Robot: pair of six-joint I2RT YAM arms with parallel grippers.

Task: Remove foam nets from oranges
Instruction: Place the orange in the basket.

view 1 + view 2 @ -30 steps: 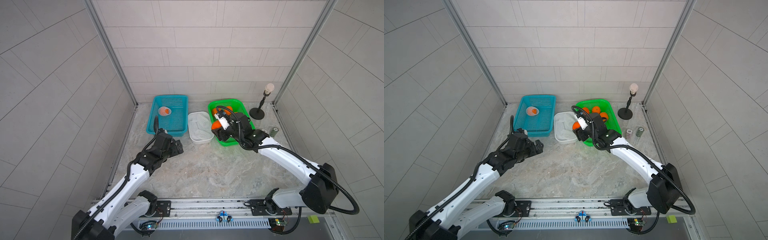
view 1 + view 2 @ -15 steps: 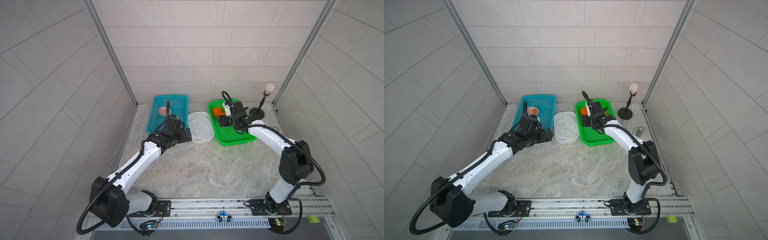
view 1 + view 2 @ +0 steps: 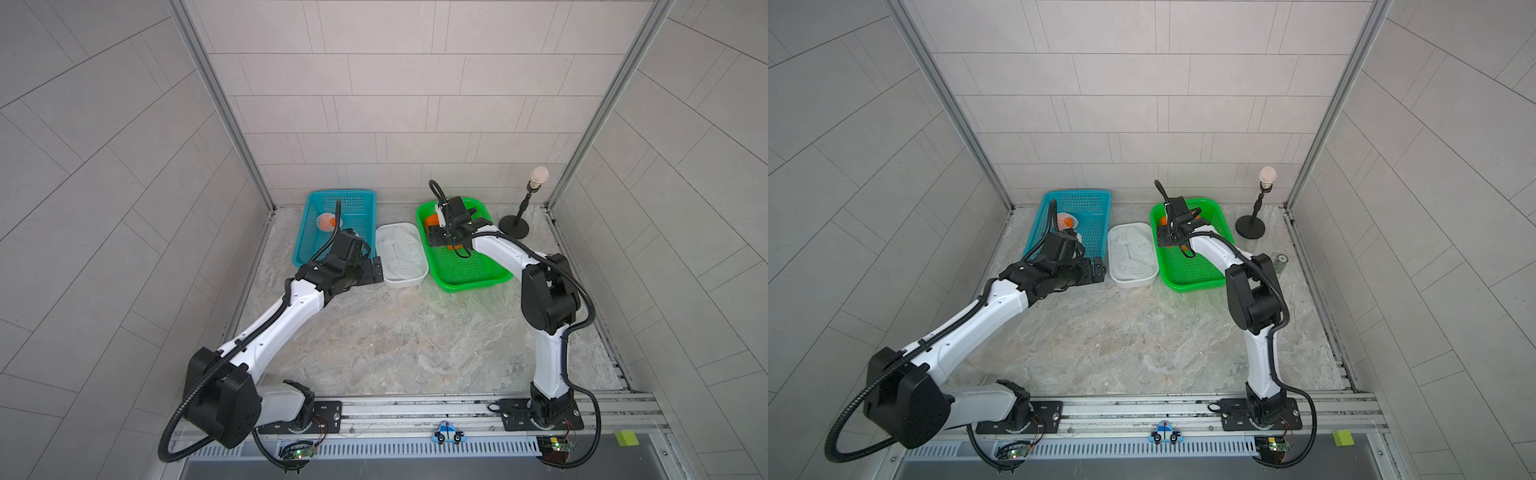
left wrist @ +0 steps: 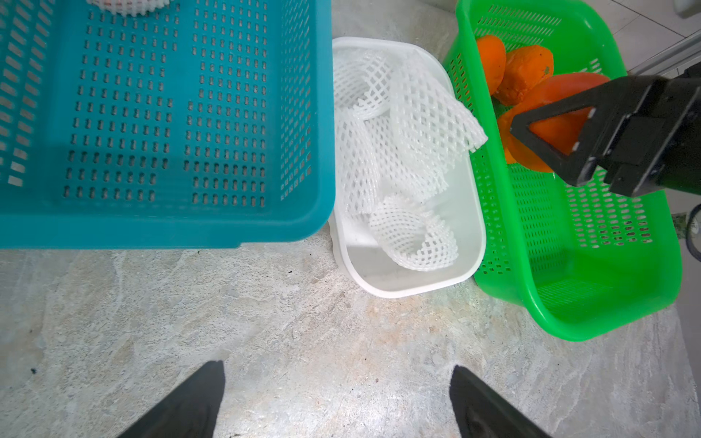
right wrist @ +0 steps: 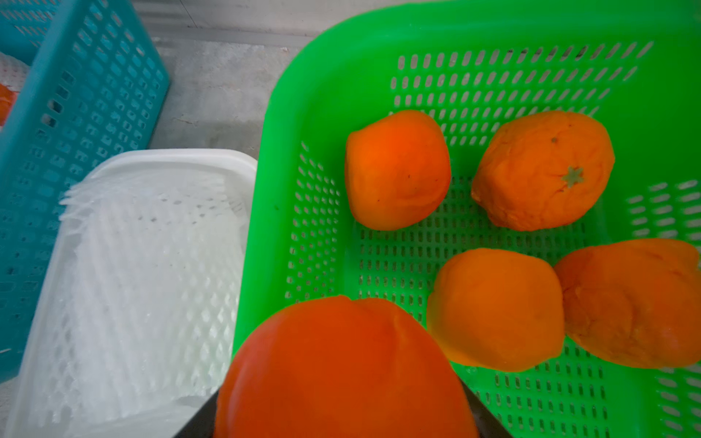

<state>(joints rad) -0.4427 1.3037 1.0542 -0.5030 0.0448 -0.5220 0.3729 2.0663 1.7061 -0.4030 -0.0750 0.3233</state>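
Observation:
My right gripper holds a bare orange too and should next lower into the green basket [image 5: 341, 57], toward its bottom's open part beside the nearest bare orange, and release.
My right gripper [image 5: 343, 413] is shut on a bare orange [image 5: 341, 371] and holds it over the back left part of the green basket [image 5: 341, 57]; it shows in both top views [image 3: 441, 237] [image 3: 1170, 237]. Several bare oranges [image 5: 397, 170] lie in that basket. Loose white foam nets [image 4: 398, 125] fill the white tub [image 4: 409, 290] between the baskets. One orange still in its net [image 3: 327, 221] sits in the blue basket [image 3: 307, 232]. My left gripper [image 4: 337, 369] is open and empty over the table, just in front of the blue basket and the tub.
A black stand with a pale round top [image 3: 515, 226] is at the back right, past the green basket. A small can [image 3: 1282, 259] stands right of that basket, by my right arm. Tiled walls close in the left, back and right sides.
Over the last second my left gripper moved back and right, up to the tub. My right arm folded in, and the held orange shifted a little further back over the green basket.

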